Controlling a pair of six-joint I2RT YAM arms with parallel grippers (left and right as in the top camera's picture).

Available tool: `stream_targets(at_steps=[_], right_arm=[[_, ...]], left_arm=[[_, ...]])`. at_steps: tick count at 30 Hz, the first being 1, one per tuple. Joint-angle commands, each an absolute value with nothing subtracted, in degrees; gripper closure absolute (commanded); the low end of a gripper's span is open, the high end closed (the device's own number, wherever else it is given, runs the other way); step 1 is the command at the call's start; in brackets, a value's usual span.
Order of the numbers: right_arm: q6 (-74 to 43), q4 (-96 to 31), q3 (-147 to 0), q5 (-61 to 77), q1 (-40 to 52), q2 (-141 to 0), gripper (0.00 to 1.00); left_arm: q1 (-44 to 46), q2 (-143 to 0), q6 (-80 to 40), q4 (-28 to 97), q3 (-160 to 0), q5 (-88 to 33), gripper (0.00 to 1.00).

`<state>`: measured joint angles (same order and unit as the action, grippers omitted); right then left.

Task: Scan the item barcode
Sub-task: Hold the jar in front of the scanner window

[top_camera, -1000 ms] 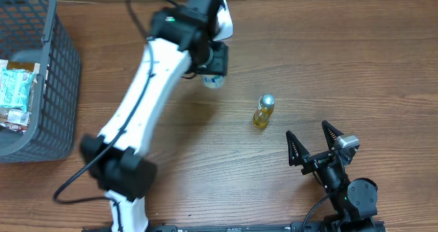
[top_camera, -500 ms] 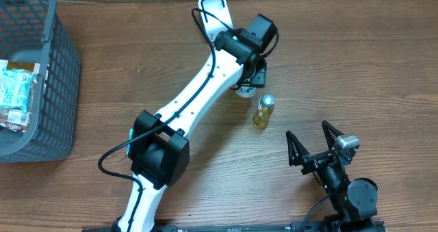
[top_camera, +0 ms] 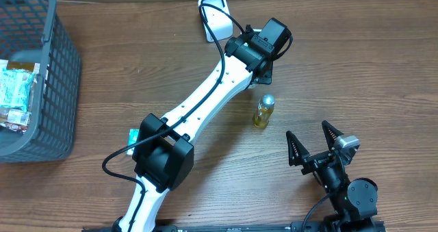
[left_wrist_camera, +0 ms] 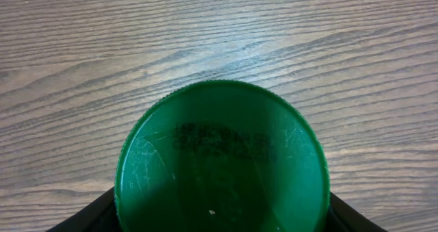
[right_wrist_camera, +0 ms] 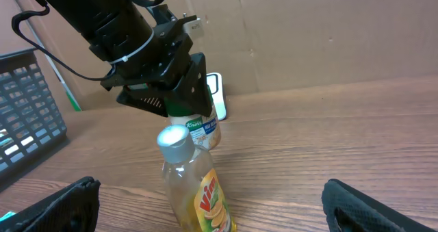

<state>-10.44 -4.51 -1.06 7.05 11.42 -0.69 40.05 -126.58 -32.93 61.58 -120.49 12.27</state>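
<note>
My left gripper lowers the jar onto the table behind the yellow Vim bottle (top_camera: 263, 112) next.
My left gripper (top_camera: 264, 66) is shut on a jar with a green lid (left_wrist_camera: 222, 163), which fills the left wrist view. The right wrist view shows the jar's white Knorr label (right_wrist_camera: 200, 128) below the black fingers; no barcode is readable. In the overhead view the jar is hidden under the gripper. It hangs just behind a yellow Vim bottle (top_camera: 263, 112) with a silver cap, standing upright. A white scanner (top_camera: 217, 13) lies at the table's far edge. My right gripper (top_camera: 316, 148) stands open near the front, facing the bottle (right_wrist_camera: 198, 187), with nothing in it.
A grey mesh basket (top_camera: 58, 74) with packets inside stands at the left edge. The white left arm (top_camera: 198, 109) stretches diagonally across the middle of the wooden table (top_camera: 369, 68). A cardboard wall (right_wrist_camera: 328, 33) backs the table.
The left arm has swung to the right with the jar, from beside the scanner to a spot just behind the yellow bottle. The right arm has stayed put.
</note>
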Motion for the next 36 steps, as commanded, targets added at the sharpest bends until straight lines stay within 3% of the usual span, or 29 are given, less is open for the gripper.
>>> stream_targets(at_steps=[1,21,36], right_arm=[[-10.02,-4.23,-0.47,6.52,11.88,-0.40,0.00],[-10.02,-4.21,-0.47,6.52,11.88,-0.38,0.00],[-10.02,-4.23,-0.47,6.50,11.88,-0.40,0.00]], left_arm=[[40.14,-126.28,-33.87,60.77,-120.84,13.45,0.41],[40.05,-126.28,-33.85,50.11,-109.97,10.96,0.39],[39.42,-126.28,-33.85,51.66,-107.02,10.55,0.39]])
